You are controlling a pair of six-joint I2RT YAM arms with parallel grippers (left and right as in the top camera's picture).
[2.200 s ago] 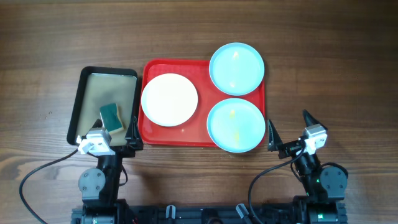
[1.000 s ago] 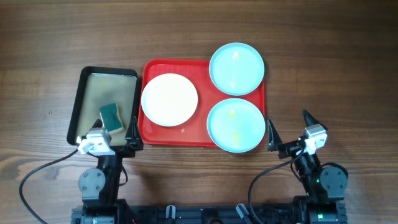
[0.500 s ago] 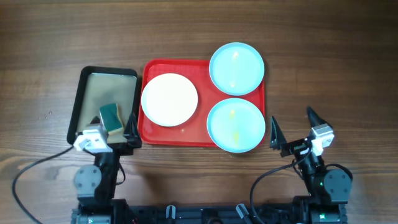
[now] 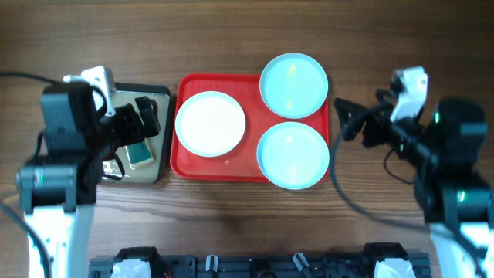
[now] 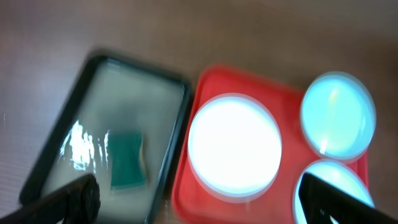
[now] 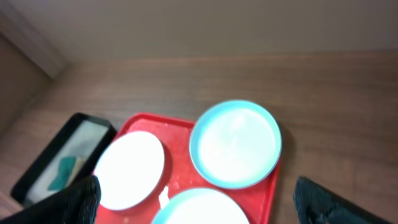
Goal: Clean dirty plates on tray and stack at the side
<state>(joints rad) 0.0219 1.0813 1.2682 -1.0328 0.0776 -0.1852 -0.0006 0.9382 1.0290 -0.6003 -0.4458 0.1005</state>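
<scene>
The white plate's facing rim lies below, past the back blue plate. My right gripper will next cross over and descend where bare tray leaves finger room.
The red tray lies mid-table and holds three plates. The white plate is on its left. One pale blue plate is at the back right, overhanging the rim. The other pale blue plate is at the front right. My left gripper is open and empty, raised over the black tray. My right gripper is open and empty, raised just right of the red tray. The left wrist view shows the white plate and the right wrist view shows the back blue plate, both blurred.
A black-rimmed tray with a beige floor sits left of the red tray. A green sponge lies in it, also visible in the left wrist view. Brown wood tabletop surrounds both trays.
Both arms have risen from the front edge and swung forward. The left is now above the black tray, the right beside the red tray's right edge. Plates and sponge have not moved.
</scene>
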